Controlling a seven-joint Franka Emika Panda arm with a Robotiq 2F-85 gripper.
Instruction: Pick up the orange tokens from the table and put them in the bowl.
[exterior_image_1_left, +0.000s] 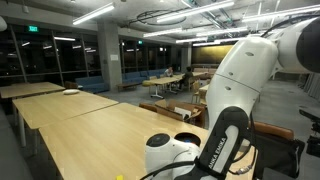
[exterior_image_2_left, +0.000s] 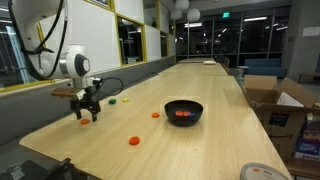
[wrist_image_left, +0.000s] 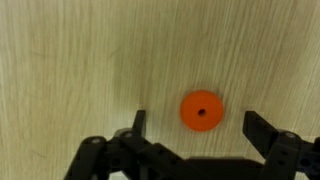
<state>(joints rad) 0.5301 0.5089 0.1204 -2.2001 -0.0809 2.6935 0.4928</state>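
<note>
The token lies between my gripper's fingers, so my gripper will stay low in place and bring its fingers together onto opposite edges of the orange token (exterior_image_2_left: 85, 121) (wrist_image_left: 202, 110).
My gripper (wrist_image_left: 198, 126) is open and points down at the light-wood table (wrist_image_left: 70, 70). An orange token (wrist_image_left: 201, 111), a flat disc with a centre hole, lies between the two fingertips in the wrist view. In an exterior view the gripper (exterior_image_2_left: 86, 112) hovers just above the table (exterior_image_2_left: 200, 85) near its left edge. The black bowl (exterior_image_2_left: 183, 121) stands to the right of it with two orange tokens (exterior_image_2_left: 181, 114) inside. Two more orange tokens (exterior_image_2_left: 134, 141) (exterior_image_2_left: 155, 115) lie on the table between gripper and bowl.
Small yellow and green specks (exterior_image_2_left: 113, 100) lie beyond the gripper. Cardboard boxes (exterior_image_2_left: 268, 100) stand off the table's right side. In an exterior view the white arm (exterior_image_1_left: 235, 90) blocks much of the table (exterior_image_1_left: 90, 125); more tables and chairs stand behind.
</note>
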